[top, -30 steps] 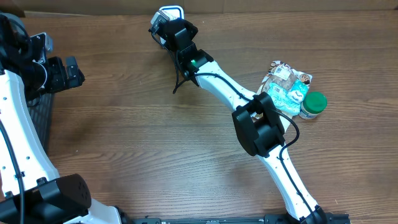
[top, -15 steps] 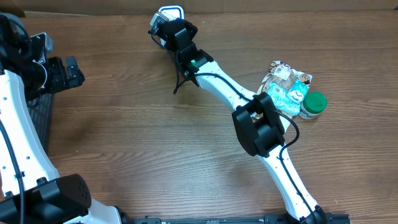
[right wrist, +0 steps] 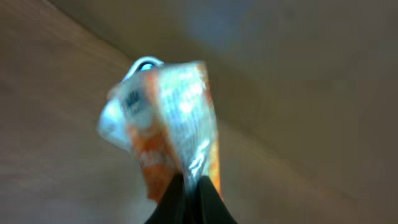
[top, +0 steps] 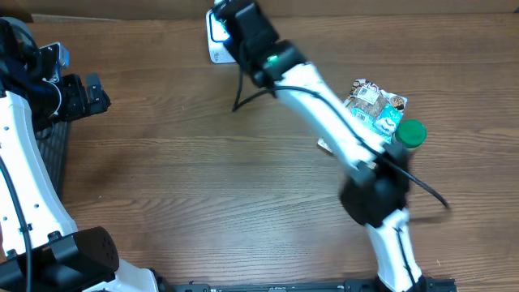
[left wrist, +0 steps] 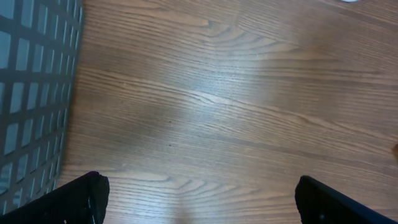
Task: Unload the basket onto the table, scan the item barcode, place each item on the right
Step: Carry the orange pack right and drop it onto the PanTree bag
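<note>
Other goods lie on the printed snack bag (top: 376, 104). My right gripper will carry the packet back and to the right in the overhead view next, over the bag, and release it there.
My right gripper (right wrist: 189, 186) is shut on the lower edge of an orange and silver packet (right wrist: 177, 118), which stands up blurred in the right wrist view. A white scanner (right wrist: 142, 63) shows just behind the packet. From overhead, the right gripper (top: 225, 20) is at the table's far edge, directly over the white scanner (top: 214, 50); the packet itself is hidden under the gripper there. My left gripper (top: 81, 93) is far off at the left edge, open and empty, with its fingers (left wrist: 81, 199) wide apart over bare wood.
A grey plastic basket (left wrist: 31, 93) lies at the left, next to the left gripper. At the right of the table lie a printed snack bag (top: 375, 105) and a green-lidded jar (top: 409, 134), beside the right arm's forearm.
The right arm has swung: its elbow moved right and toward the front, and the gripper shifted slightly up and right, uncovering more of the scanner. The left arm has not moved.
</note>
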Controlling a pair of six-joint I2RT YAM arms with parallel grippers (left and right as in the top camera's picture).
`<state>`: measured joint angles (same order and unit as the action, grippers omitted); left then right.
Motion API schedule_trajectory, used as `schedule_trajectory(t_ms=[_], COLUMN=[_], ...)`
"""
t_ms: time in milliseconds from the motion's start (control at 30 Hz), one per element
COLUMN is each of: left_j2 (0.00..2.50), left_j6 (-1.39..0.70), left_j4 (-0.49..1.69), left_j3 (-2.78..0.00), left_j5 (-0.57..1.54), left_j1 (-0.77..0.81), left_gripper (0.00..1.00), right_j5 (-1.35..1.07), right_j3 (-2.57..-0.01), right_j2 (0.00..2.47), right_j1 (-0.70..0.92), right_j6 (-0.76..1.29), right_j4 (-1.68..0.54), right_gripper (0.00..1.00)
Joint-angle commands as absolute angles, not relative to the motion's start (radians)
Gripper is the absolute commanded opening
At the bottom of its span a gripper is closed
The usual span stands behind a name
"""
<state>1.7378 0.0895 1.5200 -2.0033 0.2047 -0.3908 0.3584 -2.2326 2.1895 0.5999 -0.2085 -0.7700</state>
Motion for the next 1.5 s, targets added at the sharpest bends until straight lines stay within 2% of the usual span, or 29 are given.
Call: schedule_trajectory(t_ms=[0, 167, 367, 533, 900, 933, 967, 1033, 1067, 1167, 1467], left_j2=[1.739, 1.739, 1.739, 1.739, 1.739, 1.739, 1.739, 1.739, 1.739, 1.739, 1.739], left_j6=[0.109, 0.109, 0.109, 0.109, 0.109, 0.109, 0.109, 0.109, 0.109, 0.109, 0.109], left_j4=[1.517, 1.517, 1.517, 1.517, 1.517, 1.517, 1.517, 1.517, 1.517, 1.517, 1.517], left_j3=[-2.005, -2.005, -2.005, -2.005, -2.005, -2.005, -2.005, -2.005, -2.005, -2.005, -2.005], left_j5=[0.206, 0.206, 0.206, 0.206, 0.206, 0.206, 0.206, 0.206, 0.206, 0.206, 0.206], left_j1=[-0.392, -0.392, -0.392, -0.392, -0.392, -0.392, -0.392, -0.392, -0.392, -0.392, -0.392], left_gripper=[1.00, 1.00, 1.00, 1.00, 1.00, 1.00, 1.00, 1.00, 0.99, 1.00, 1.00], right_j5=[0.201, 0.086, 0.038, 0.001, -0.029, -0.029, -0.029, -0.028, -0.028, -0.028, -0.033], right_j3=[-2.246, -2.246, -2.218, -2.119, -1.848, -1.835, -1.831, -1.829, -1.829, -1.835, -2.065], right_j2=[2.016, 1.937, 1.974, 2.010, 2.013, 2.013, 2.013, 2.013, 2.013, 2.012, 1.933], right_j1=[0.550, 0.438, 0.294, 0.192, 0.038, 0.037, 0.036, 0.036, 0.036, 0.036, 0.073], right_j6=[0.093, 0.199, 0.244, 0.244, 0.266, 0.266, 0.266, 0.266, 0.265, 0.262, 0.231], right_j4=[-0.921, -1.262, -1.495, -1.525, -1.399, -1.391, -1.389, -1.394, -1.397, -1.412, -1.566], right_gripper=[0.04, 0.04, 0.04, 0.04, 0.04, 0.09, 0.19, 0.48, 0.58, 0.78, 0.78])
